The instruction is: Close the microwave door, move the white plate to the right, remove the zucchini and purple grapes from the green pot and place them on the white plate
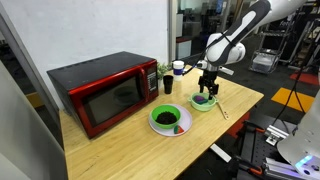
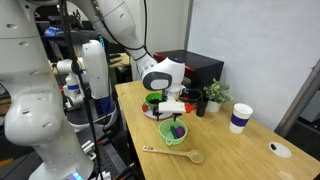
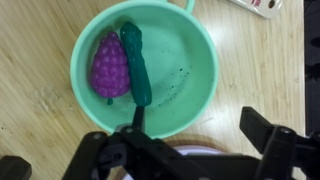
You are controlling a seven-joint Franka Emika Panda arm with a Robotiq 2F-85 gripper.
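I should lower my gripper into the pot and move it toward the grapes until that end (image 3: 142,96) is between its fingers, because one finger is above the zucchini's end (image 2: 172,126).
The pale-green pot (image 3: 150,70) holds the purple grapes (image 3: 110,65) and the dark green zucchini (image 3: 135,62) side by side. My gripper (image 3: 200,132) hangs open and empty just above the pot's rim, with one finger over the end of the zucchini. In both exterior views the gripper (image 1: 207,88) (image 2: 172,108) is right above the pot (image 1: 204,101) (image 2: 175,134). The red microwave's door (image 1: 110,100) is shut. The pale pink plate (image 1: 184,128) lies beside the pot under a bright green bowl.
The bright green bowl (image 1: 168,118) has dark contents. A small plant (image 1: 165,72), a black cup (image 1: 168,86) and a white-and-blue cup (image 2: 240,117) stand near the microwave. A wooden spoon (image 2: 172,153) lies by the pot, near the table edge.
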